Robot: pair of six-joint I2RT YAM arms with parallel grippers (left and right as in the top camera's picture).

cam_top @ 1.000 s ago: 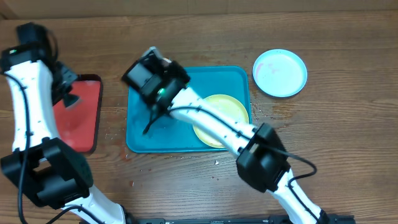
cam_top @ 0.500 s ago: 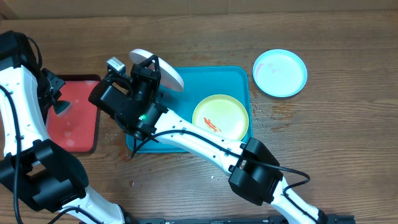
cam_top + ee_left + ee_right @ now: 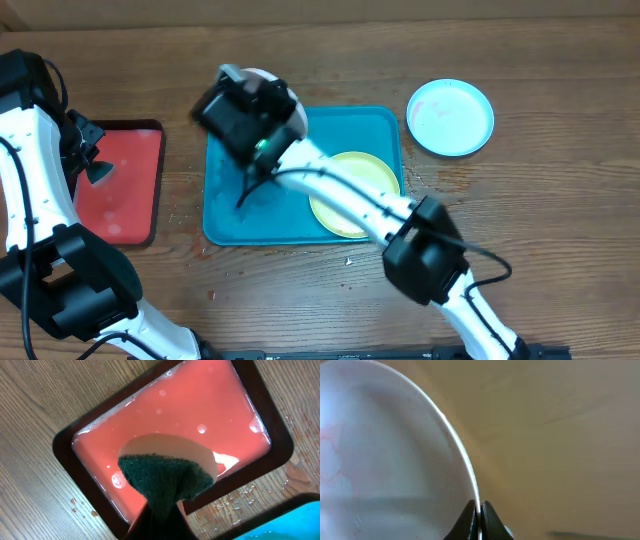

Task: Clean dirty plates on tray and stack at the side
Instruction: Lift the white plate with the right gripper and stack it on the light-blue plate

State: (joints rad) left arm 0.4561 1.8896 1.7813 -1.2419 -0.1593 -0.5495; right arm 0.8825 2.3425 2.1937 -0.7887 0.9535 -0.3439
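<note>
My right gripper swings to the right in the overhead view next, but the tilted white plate [image 3: 385,450] will slip out of its shut fingers and drop back onto the teal tray's far edge.
My right gripper [image 3: 480,510] is shut on the rim of the white plate [image 3: 385,450], which carries a faint red smear. It holds the plate lifted and tilted over the far left corner of the teal tray [image 3: 228,205]. From overhead, only the plate's edge [image 3: 296,112] shows behind the wrist. The yellow-green plate [image 3: 372,172] lies in the tray's right half, partly under my right arm. The light blue plate [image 3: 450,117] lies on the table to the right of the tray. My left gripper [image 3: 162,517] is shut on a dark green sponge [image 3: 162,477] above the red tray [image 3: 175,415].
The dark-rimmed red tray [image 3: 125,205] holds pinkish liquid and sits left of the teal tray. Water drops lie on the wooden table [image 3: 540,220] between the two trays and right of the teal tray. A corner of the teal tray [image 3: 295,520] shows in the left wrist view.
My right wrist swung left past the tray's edge with the white plate, then back right over the tray's far left corner. The left arm shifted slightly left, then held still.
</note>
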